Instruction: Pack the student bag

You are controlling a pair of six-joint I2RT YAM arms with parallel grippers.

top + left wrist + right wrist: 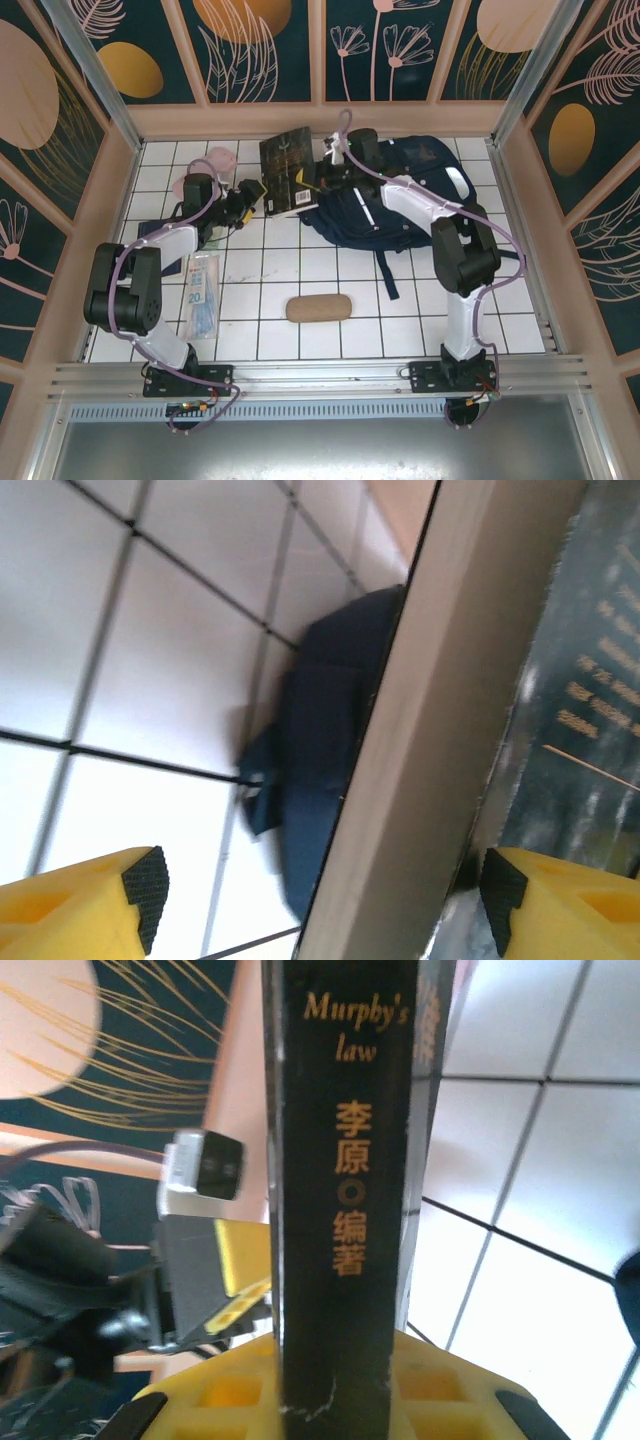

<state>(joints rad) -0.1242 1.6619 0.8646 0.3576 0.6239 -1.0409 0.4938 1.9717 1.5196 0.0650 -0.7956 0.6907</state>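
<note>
My left gripper turns in line with the book's beige page edge (263, 171) (408, 810) next and moves onto it to close, since that edge slants between the open fingers.
The student bag (405, 200), a navy backpack, lies flat at the back right of the tiled table; part of it (320, 740) shows past the book in the left wrist view. A black book (288, 172) titled "Murphy's law" stands lifted just left of the bag. My right gripper (318, 180) is shut on its spine (345, 1160), yellow fingers (230, 1400) pressing both covers. My left gripper (252, 197) is at the book's left edge with its jaws wide. The book's beige page edge (430, 730) runs between its fingers (100, 905), which stand off it.
A brown pencil case (318, 308) lies in the middle near the front. A clear plastic packet (203, 295) lies front left beside the left arm. Something pink (220, 158) sits at the back left. Wooden walls (320, 118) close the table in.
</note>
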